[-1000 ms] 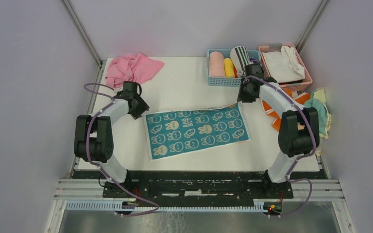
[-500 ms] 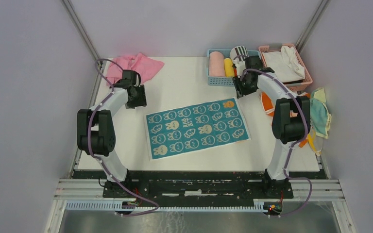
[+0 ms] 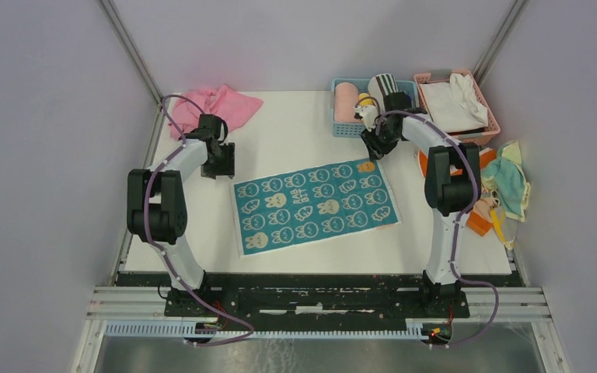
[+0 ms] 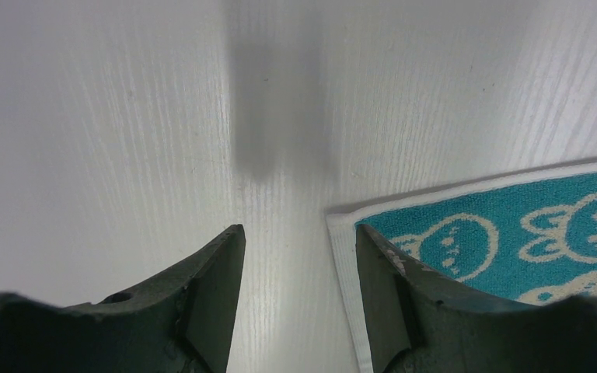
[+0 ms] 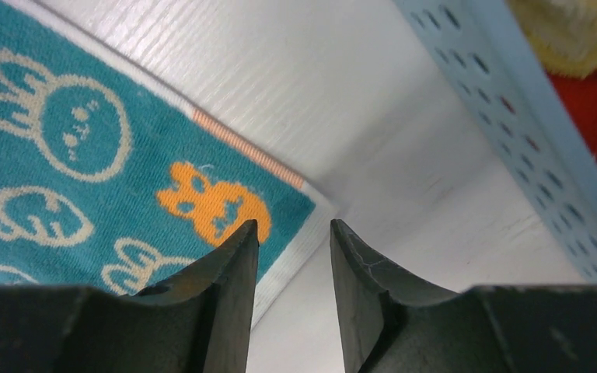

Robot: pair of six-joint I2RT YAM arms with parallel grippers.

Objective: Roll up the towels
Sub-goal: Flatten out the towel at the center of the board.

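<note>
The towel's white corner (image 3: 232, 184) (image 4: 342, 220) lies below my left gripper and to its right in the top view, so the gripper lowers and shifts onto it next.
One towel (image 3: 315, 206), teal with pale bunny prints and a white border, lies spread flat in the middle of the white table (image 3: 295, 132). My left gripper (image 3: 224, 162) hovers open just beyond its far left corner. In the left wrist view the left gripper (image 4: 297, 229) has bare table between its fingers, and the towel's corner (image 4: 497, 233) lies under the right finger. My right gripper (image 3: 371, 146) stands open over the far right corner. In the right wrist view the right gripper (image 5: 292, 224) straddles the white border beside an orange bunny (image 5: 210, 200). Neither gripper holds anything.
A blue basket (image 3: 347, 130) with rolled towels stands at the back, close behind the right gripper, its wall (image 5: 513, 101) near. A pink basket (image 3: 482, 116) holds white cloth. A pink cloth (image 3: 214, 109) lies back left. Orange (image 3: 478, 217) and teal-yellow (image 3: 509, 179) towels lie at the right edge.
The towel's far edge has settled flat on the table. The right gripper swung back toward the blue basket, then returned over the far right corner. The left gripper shifted slightly away from the far left corner.
</note>
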